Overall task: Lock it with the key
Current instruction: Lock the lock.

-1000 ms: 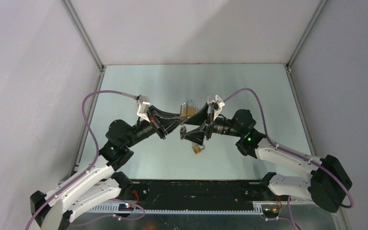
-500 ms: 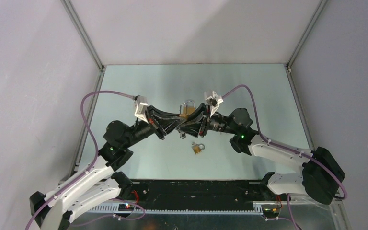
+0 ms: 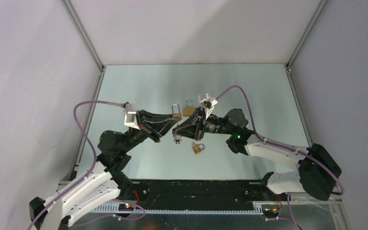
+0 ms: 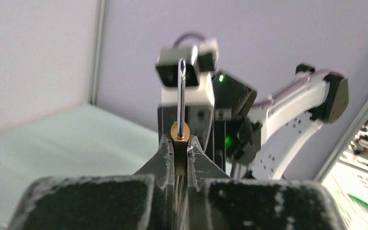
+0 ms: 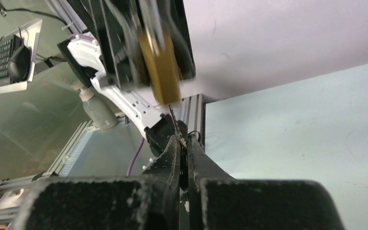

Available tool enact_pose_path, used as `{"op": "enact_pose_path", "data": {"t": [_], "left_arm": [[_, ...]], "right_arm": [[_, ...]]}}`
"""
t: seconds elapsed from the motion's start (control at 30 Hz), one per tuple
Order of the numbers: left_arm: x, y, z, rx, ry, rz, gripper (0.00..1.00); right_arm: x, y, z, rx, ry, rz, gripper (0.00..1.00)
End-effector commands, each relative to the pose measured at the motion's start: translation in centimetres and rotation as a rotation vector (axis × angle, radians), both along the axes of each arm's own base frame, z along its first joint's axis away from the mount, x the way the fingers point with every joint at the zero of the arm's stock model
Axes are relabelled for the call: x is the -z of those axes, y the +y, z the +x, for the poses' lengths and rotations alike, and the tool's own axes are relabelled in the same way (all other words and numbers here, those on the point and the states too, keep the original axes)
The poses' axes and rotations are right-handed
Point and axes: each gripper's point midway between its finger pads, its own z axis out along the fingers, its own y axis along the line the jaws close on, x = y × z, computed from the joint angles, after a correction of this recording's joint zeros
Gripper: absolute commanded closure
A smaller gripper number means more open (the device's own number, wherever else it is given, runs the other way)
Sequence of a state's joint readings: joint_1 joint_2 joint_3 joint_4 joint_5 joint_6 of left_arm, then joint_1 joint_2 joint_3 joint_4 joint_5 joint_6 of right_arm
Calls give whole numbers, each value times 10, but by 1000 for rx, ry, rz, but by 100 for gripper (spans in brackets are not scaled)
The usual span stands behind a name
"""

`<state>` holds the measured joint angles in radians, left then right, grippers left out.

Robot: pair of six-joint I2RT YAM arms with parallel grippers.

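Note:
My right gripper lowers next, its fingers tilting down toward the bare table [image 3: 184, 149] beside the front padlock, as the key stands clear of the held padlock.
My left gripper [image 3: 173, 119] is shut on a brass padlock [image 3: 177, 113] and holds it off the table. In the left wrist view the padlock [image 4: 180, 136] stands upright between the fingers [image 4: 165, 153], its steel shackle pointing up. My right gripper [image 3: 177, 132] faces it from the right and is shut on the key [image 3: 177, 139], a thin strip of metal [image 5: 176, 125] sticking out past the fingertips [image 5: 172, 148]. In the right wrist view the held padlock [image 5: 159, 67] is a blurred brass shape just above the key's tip, a little apart from it.
Two more brass padlocks are on the pale green table: one [image 3: 189, 109] just behind the grippers, one [image 3: 198, 148] in front of the right gripper. Aluminium frame posts [image 3: 81, 33] and grey walls enclose the table on three sides.
My right gripper has gone from open to shut on the key and slid left and forward. The left arm has drawn back to the left, still holding the padlock.

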<state>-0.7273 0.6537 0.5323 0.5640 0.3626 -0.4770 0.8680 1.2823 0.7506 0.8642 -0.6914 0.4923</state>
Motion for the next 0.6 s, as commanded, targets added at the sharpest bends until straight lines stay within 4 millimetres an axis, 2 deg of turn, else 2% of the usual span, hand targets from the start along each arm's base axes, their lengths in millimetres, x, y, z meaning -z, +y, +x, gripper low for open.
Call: {"op": "enact_pose_path", "data": {"t": [0.0, 0.17, 0.27, 0.33, 0.37, 0.4, 0.43, 0.47, 0.5, 0.53, 0.57], "left_arm": [[-68, 36, -11, -122, -216, -209, 100], [-64, 46, 4, -211, -179, -234, 100], [-52, 50, 22, -284, -95, -236, 100], [-32, 60, 48, -408, 23, -208, 100], [-11, 68, 65, -505, 114, -165, 100], [0, 73, 73, -553, 170, -149, 100], [25, 83, 86, -649, 253, -89, 100], [36, 87, 91, -689, 296, -66, 100], [59, 96, 97, -761, 365, 1, 100], [71, 103, 101, -809, 412, 17, 100], [93, 106, 102, -835, 465, 90, 100]], "right_arm": [[16, 8, -13, -53, -25, -42, 100], [36, 12, -10, -31, -27, -99, 100], [45, 15, 0, 9, 6, -118, 100], [54, 18, 10, 51, 42, -137, 100], [62, 20, 20, 97, 74, -154, 100], [66, 21, 25, 118, 104, -162, 100], [75, 23, 32, 151, 133, -178, 100], [78, 25, 34, 160, 159, -181, 100], [86, 28, 42, 193, 183, -188, 100], [89, 30, 44, 207, 216, -190, 100], [96, 34, 49, 229, 232, -188, 100]]}}
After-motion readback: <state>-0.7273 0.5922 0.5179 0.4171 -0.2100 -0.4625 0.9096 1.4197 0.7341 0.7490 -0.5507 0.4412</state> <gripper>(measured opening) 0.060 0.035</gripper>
